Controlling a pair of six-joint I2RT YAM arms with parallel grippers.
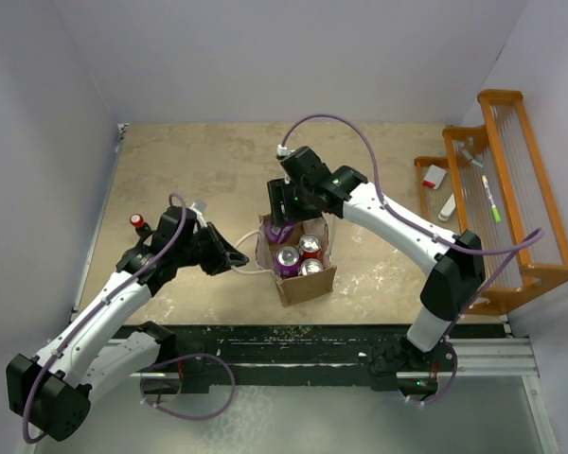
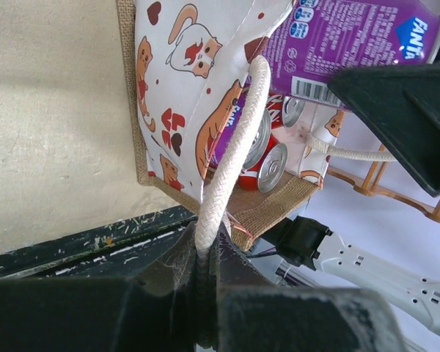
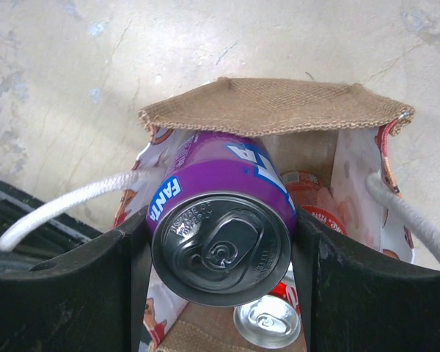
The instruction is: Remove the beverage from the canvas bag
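I should lift the purple Fanta can with my right gripper, carry it to the right in the top view to open tabletop between bag and rack, then lower it and let it go.
The tan canvas bag stands at the table's near middle, with a pale cat-print lining. My right gripper is shut on a purple Fanta can and holds it tilted at the bag's far rim, partly above the opening. Several more cans stand inside the bag, red and purple. My left gripper is shut on a white rope handle and pulls it to the left. The other rope handle hangs on the opposite side.
An orange wooden rack with small items stands at the right edge. A small red-capped object sits by the left arm. A black rail runs along the near table edge. Grey walls enclose the table.
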